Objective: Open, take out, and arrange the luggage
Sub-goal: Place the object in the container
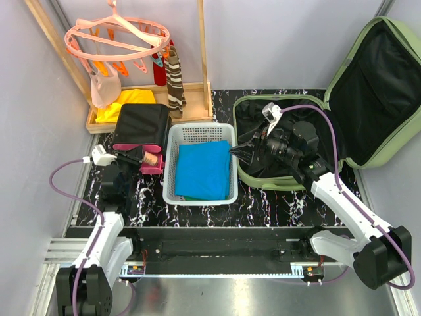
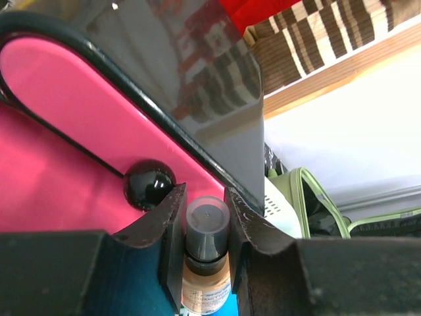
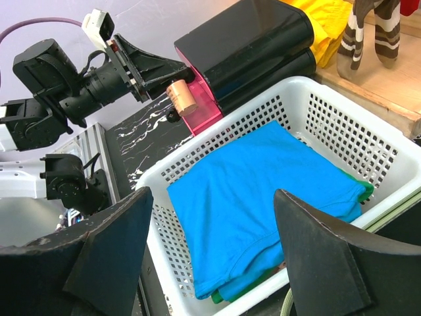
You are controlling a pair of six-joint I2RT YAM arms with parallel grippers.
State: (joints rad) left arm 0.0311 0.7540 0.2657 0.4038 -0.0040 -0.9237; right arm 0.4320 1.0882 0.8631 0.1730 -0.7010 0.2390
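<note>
The open pink drawer [image 1: 152,168] lies below the left gripper, so the gripper will pull back from the black case [image 1: 140,125] and bring the bottle down inside the drawer to let go of it.
The light-green luggage [image 1: 388,85] lies open at the right, its lid leaning on the wall and its black lining showing; its green edge also shows in the left wrist view [image 2: 316,197]. My left gripper [image 1: 135,156] is shut on a small amber bottle with a dark cap [image 2: 206,253], held over the open pink drawer of a black boxy case [image 1: 140,125]. The bottle also shows in the right wrist view [image 3: 181,97]. My right gripper [image 1: 240,153] is open and empty over the luggage's left edge, facing the white basket [image 3: 342,118].
The white perforated basket [image 1: 181,135] holds folded blue cloth [image 1: 204,168] over a green one. A wooden rack [image 1: 197,108] at the back holds yellow cloth, a striped garment and a pink round hanger [image 1: 118,36]. Walls stand close on both sides.
</note>
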